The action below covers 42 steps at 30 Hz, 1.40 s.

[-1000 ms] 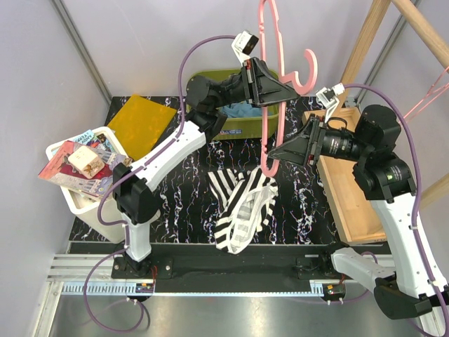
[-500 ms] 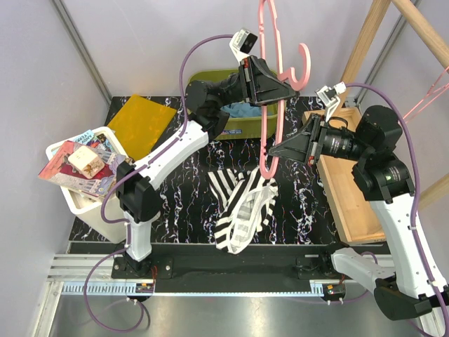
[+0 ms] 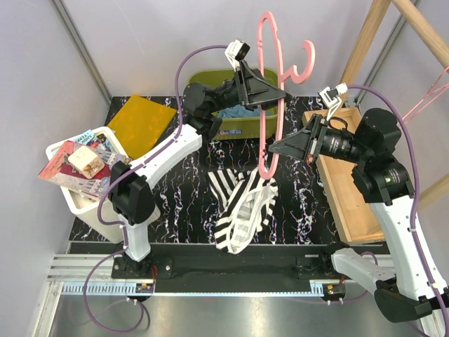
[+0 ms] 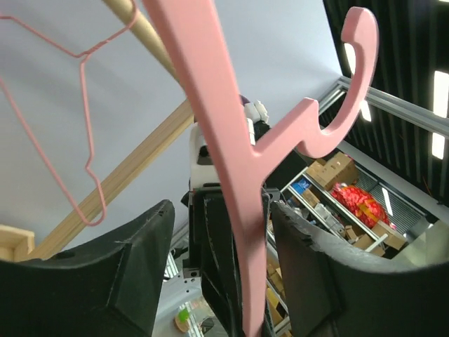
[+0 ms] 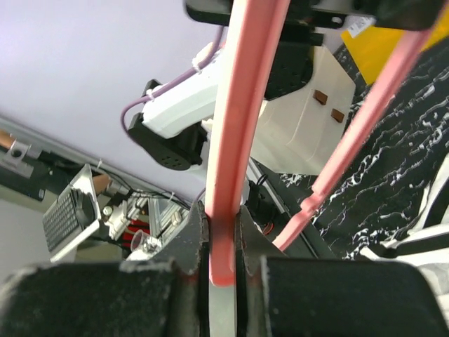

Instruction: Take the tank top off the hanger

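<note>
The rack's bar is outward, to my right gripper's right in the top view, so my right gripper needs to carry the bare hanger's hook over the rack's top bar next and let go.
A pink plastic hanger stands upright in the air above the table, hook sticking out to the right. My right gripper is shut on its lower bar; in the right wrist view the pink bar is pinched between the jaws of the right gripper. My left gripper is open around the hanger's upper part, with the bar standing free between the fingers. The black-and-white striped tank top lies crumpled on the table just under the hanger's lower end; whether it touches the hanger I cannot tell.
A white bin of books and a yellow sheet sit at the left. An olive bin stands at the back. A wooden tray and wooden rack with a thin wire hanger are at the right.
The right gripper has closed on the hanger's lower bar. The left gripper has let go and opened around the upper part. The hanger has shifted slightly left and up.
</note>
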Available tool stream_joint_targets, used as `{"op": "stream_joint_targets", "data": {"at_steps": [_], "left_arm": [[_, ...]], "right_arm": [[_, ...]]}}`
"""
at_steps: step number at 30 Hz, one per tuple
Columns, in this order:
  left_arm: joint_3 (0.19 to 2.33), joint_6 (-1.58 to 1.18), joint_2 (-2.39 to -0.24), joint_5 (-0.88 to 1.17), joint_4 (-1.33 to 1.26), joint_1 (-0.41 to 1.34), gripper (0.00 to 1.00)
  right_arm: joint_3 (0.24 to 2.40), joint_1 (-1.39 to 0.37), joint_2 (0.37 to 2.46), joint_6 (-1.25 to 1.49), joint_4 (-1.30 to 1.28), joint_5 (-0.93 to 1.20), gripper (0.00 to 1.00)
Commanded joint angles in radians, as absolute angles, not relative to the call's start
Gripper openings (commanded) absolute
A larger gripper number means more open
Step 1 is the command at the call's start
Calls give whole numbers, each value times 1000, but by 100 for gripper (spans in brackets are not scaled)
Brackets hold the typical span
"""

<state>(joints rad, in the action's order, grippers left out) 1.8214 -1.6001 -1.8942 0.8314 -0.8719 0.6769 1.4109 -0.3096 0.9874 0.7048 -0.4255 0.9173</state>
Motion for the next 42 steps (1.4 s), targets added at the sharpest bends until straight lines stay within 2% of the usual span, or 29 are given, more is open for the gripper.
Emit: {"op": "stream_joint_targets", "data": {"at_steps": [1,8,14,19,22,32,42], "left_arm": [[1756,-1559,-1789,841,-913,637,67],[1683,-1464,-1672,899,-796,609,72],[1499,-1385,-1475,907,-681,542,72],[1486,-1047,-1327,867,-178,540,72],[1462,-945,-1249,821,-11,540,72],[1299,-917,-1102,772,123,540,73],[1315,-809,-1025,756,303,540,73]], "right_arm": [[1405,-311,946,729,-368,850,0],[1407,-311,957,772,-385,740,0],[1407,-311,966,828,-429,579,0],[1482,-311,1009,833,-503,381,0],[1538,-313,1061,854,-531,272,0],[1730,-304,1245,928,-569,-27,0],[1904,-241,1397,977,-572,-254,0]]}}
